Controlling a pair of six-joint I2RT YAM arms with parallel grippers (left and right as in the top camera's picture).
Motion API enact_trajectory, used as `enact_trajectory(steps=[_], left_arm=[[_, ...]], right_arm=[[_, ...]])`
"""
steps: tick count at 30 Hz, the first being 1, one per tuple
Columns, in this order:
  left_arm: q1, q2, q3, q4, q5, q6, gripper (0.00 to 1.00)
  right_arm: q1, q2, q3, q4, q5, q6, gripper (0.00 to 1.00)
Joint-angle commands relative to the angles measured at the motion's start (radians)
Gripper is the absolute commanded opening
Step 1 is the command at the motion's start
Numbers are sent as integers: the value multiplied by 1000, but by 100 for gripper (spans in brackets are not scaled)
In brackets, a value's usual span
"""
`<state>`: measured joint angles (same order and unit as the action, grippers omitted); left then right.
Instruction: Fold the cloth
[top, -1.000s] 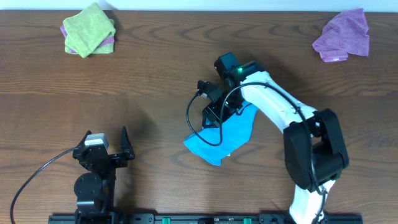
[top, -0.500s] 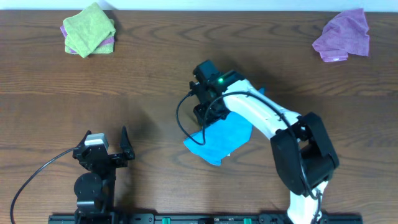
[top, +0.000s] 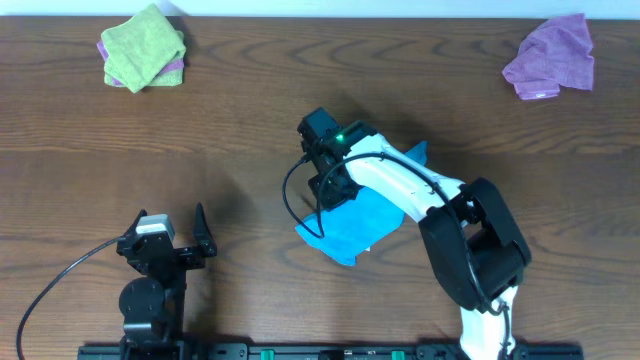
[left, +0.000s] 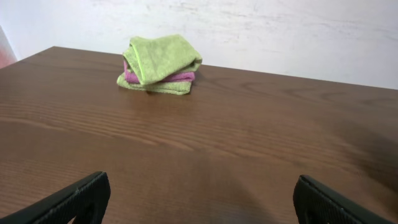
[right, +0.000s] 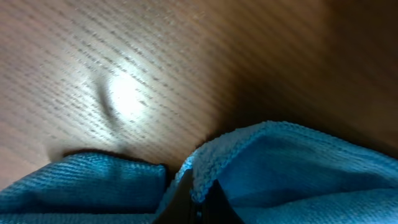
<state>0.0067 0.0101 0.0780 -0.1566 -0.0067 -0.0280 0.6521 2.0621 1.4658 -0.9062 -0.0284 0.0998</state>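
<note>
I should next raise my right gripper's pinched edge and swing it outward over the bare wood beyond the cloth (top: 280, 128) to let go, as the cloth is crumpled.
The sky-blue cloth (top: 358, 222) lies crumpled in the middle of the table, partly under my right arm. My right gripper (top: 326, 188) sits at the cloth's upper-left edge. In the right wrist view the cloth (right: 292, 168) fills the lower part of the frame, and the right gripper (right: 200, 202) is shut on a raised hem of it, with the dark fingers pressed together on the fabric. My left gripper (top: 170, 216) rests near the front left of the table, far from the cloth. It stands wide open (left: 202, 205) over bare wood, with nothing between its fingers.
A folded lime-green cloth (top: 142, 48) (left: 160, 62) with a pink layer in it lies at the far left corner. A crumpled purple cloth (top: 550, 58) lies at the far right. The brown wooden table (top: 230, 130) ends at a white wall behind.
My right gripper has moved left across the cloth to its upper-left edge and closed on the fabric there. The left arm has not moved.
</note>
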Motion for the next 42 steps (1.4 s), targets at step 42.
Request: enact_trajectory(steps=[42], left_arm=[[6,-6,-31,-14,0,6,95]], right_arm=[[-7,-9,503,84,615,-340,1]])
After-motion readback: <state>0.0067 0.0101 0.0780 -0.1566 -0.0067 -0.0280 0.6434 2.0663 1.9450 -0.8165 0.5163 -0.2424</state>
